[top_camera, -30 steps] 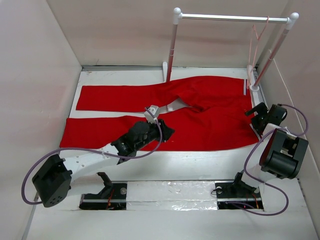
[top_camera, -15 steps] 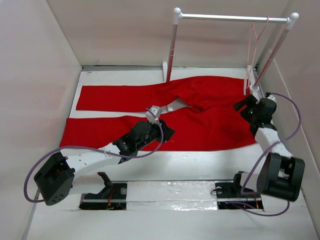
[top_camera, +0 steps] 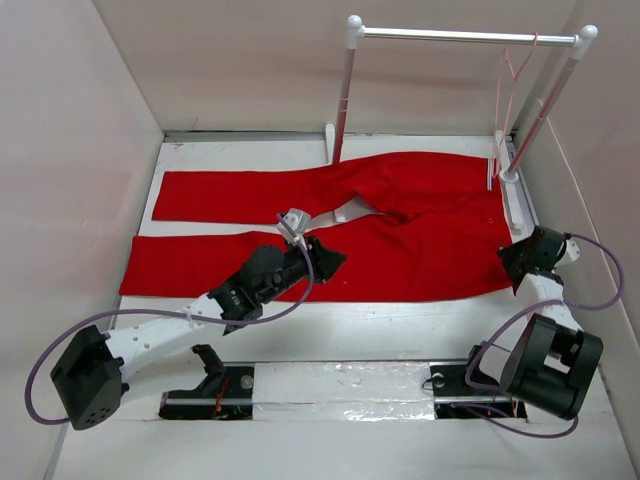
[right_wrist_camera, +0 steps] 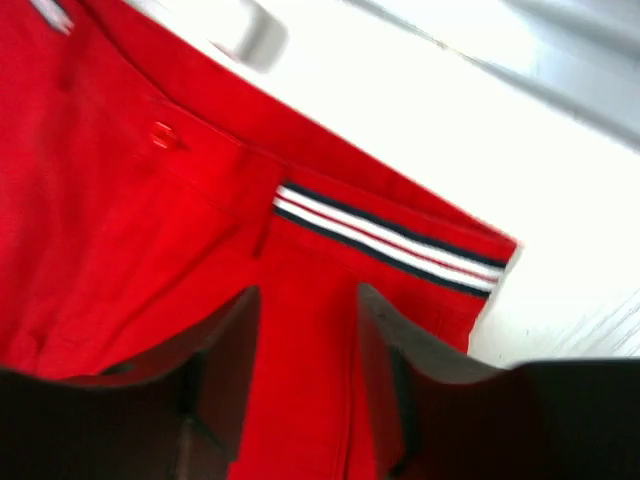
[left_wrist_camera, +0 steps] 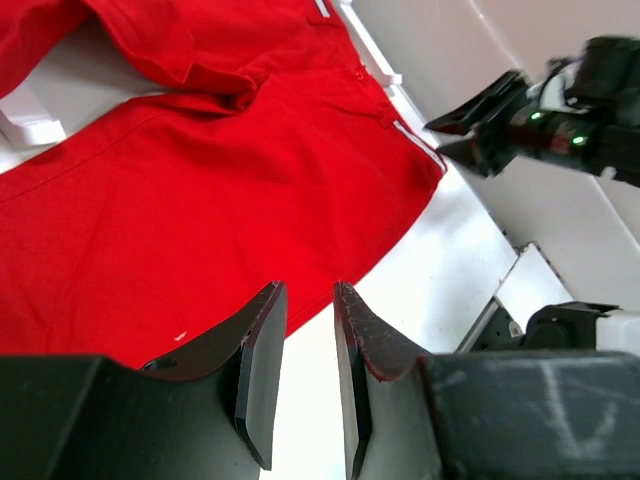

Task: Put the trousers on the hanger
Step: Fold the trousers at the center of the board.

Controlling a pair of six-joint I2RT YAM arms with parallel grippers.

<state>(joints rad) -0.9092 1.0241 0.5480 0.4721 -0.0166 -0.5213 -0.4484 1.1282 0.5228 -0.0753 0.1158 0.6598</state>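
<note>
The near edge of the trousers' waist is outside my open fingers, so my right gripper will next move down and toward that edge, onto the cloth just beside the striped waistband.
The red trousers lie flat across the table, legs to the left, waist to the right. The pale pink hanger hangs from the right end of the rack bar. My left gripper is open and empty over the near leg close to the crotch; in the left wrist view the gripper hovers over the trousers' edge. My right gripper is open and empty at the waist's near right corner; in the right wrist view the gripper is above the striped waistband.
The rack, white posts and silver bar, stands at the back with feet under and beside the trousers. White walls close in on left, back and right. Bare white table lies between the trousers and the arm bases.
My right arm moved frontward, from the middle of the waist to its near right corner. My left gripper shifted slightly left and back over the near leg.
</note>
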